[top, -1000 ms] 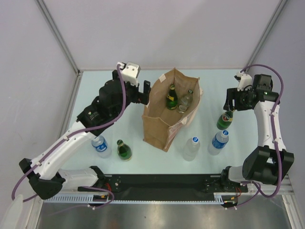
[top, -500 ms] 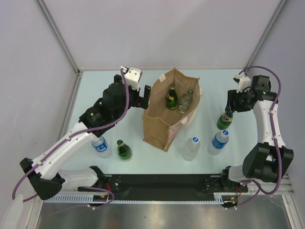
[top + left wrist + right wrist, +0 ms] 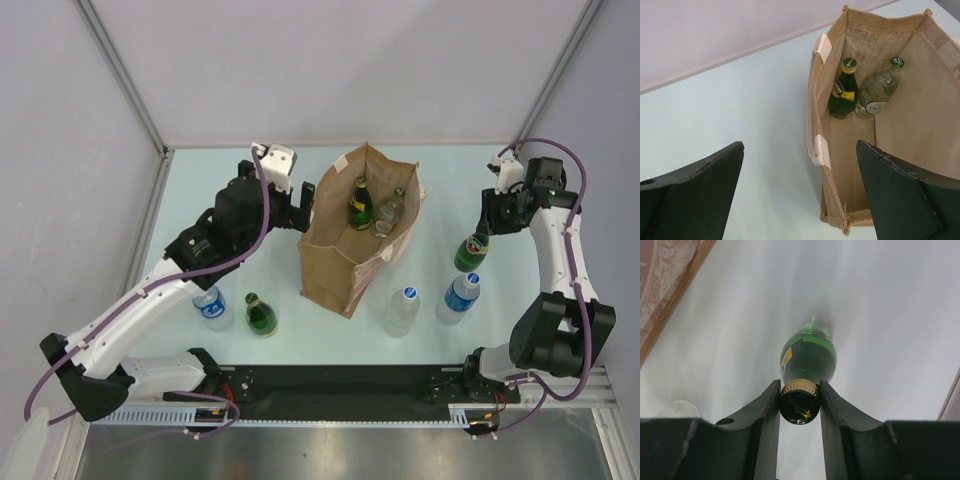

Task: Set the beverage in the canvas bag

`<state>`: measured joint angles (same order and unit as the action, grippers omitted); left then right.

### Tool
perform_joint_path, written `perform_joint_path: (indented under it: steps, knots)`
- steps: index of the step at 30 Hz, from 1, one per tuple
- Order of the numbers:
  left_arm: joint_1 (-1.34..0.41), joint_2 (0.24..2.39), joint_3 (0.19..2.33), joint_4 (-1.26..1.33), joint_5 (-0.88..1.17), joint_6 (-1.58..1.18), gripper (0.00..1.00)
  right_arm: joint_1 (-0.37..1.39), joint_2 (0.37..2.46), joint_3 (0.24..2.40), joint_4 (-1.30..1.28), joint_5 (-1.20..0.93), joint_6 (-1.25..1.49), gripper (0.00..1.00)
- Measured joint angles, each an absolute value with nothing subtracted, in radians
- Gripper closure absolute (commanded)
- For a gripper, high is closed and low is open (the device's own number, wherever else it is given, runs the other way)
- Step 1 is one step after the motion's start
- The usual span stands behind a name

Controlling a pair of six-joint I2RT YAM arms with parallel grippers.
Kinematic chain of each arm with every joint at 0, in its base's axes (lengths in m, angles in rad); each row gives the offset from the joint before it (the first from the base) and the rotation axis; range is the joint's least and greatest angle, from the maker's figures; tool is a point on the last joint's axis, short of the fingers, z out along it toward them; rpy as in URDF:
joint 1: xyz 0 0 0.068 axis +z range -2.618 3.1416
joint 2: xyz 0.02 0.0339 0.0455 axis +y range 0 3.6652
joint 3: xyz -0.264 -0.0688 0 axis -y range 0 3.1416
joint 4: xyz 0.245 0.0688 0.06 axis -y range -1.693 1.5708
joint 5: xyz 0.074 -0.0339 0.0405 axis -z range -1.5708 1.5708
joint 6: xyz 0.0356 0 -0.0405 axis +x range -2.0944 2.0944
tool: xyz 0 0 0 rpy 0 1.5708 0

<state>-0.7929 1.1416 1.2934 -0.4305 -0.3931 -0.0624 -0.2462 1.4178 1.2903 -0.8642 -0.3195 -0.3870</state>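
I will next lift my right gripper over the bag's rim, lower it and let go above the bare bag bottom, left in the top view, by the dark green bottle.
The tan canvas bag [image 3: 335, 265] stands open mid-table, with a dark green bottle [image 3: 359, 205] and a clear glass bottle [image 3: 388, 212] inside. To its right a green glass beverage bottle [image 3: 470, 253] stands upright on the table. My right gripper [image 3: 484, 232] is shut on its gold-capped neck. In the right wrist view both fingers press the cap of the bottle [image 3: 810, 357], my gripper [image 3: 800, 402] straddling it. My left gripper [image 3: 305, 200] hovers wide open at the bag's left rim. The left wrist view looks into the bag [image 3: 900, 125] past that gripper [image 3: 800, 145].
A water bottle [image 3: 212, 306] and a small green bottle [image 3: 261, 315] stand near the front left. A clear plastic bottle [image 3: 401, 311] and a blue-labelled water bottle [image 3: 459, 297] stand front right, close below the gripped one. Grey walls enclose the table.
My right gripper's fingers have closed in on the green bottle's neck. The left arm has shifted slightly beside the bag, still open.
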Motion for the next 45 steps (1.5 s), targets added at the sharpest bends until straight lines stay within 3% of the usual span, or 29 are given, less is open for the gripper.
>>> perform_joint_path:
  steps: [7, 17, 27, 38, 45]
  knots:
    - [-0.793, 1.138, 1.292, -0.432, -0.392, -0.063, 0.0, -0.246, 1.418, 1.367, -0.948, -0.328, -0.405, 1.0]
    - [-0.793, 1.138, 1.292, -0.445, -0.392, -0.062, 0.0, -0.216, 1.442, 1.864, -0.997, -0.418, -0.34, 1.0]
    - [-0.793, 1.138, 1.292, -0.454, -0.399, -0.062, 0.0, 0.018, 1.617, 2.345, -0.949, -0.508, -0.207, 1.0]
    - [-0.792, 1.071, 1.272, -0.46, -0.417, -0.1, 0.0, 0.284, 1.689, 2.232, -0.934, -0.573, -0.185, 1.0]
    - [-0.791, 1.03, 1.231, -0.467, -0.418, -0.144, 0.0, 0.411, 1.764, 2.031, -0.874, -0.558, -0.25, 1.0]
